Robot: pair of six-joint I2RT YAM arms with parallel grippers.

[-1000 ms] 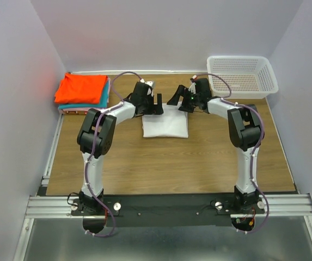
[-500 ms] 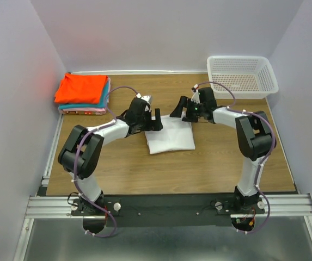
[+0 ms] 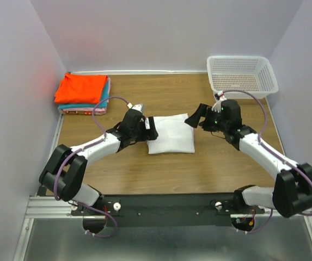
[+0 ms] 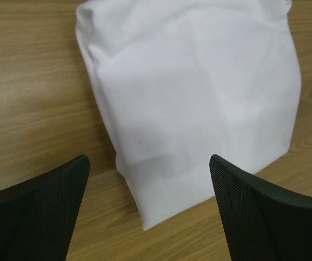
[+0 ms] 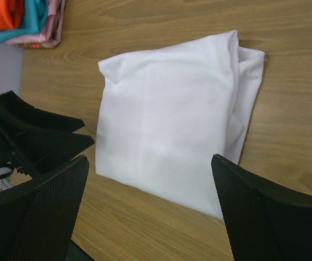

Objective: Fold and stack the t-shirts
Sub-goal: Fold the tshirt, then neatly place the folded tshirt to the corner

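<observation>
The left gripper will next move outward and down over the far corner of the white t-shirt (image 3: 171,134) (image 4: 102,41) on the stack's side, because the folded shirt and the stack are apart.
A folded white t-shirt (image 3: 171,134) lies flat on the wooden table; it also shows in the left wrist view (image 4: 194,92) and in the right wrist view (image 5: 172,119). My left gripper (image 3: 151,129) is open and empty at its left edge. My right gripper (image 3: 194,117) is open and empty at its right upper corner. Neither holds the cloth. A stack of folded shirts, orange-red (image 3: 81,88) on top of teal and pink, sits at the back left; it also shows in the right wrist view (image 5: 30,19).
A white plastic mesh basket (image 3: 242,76) stands at the back right corner. Walls close the table on the left, back and right. A metal rail (image 3: 52,147) runs along the left edge.
Both arms have pulled back toward the near side and risen. The white shirt has shifted slightly nearer and to the right. Both grippers have stayed open beside it.
</observation>
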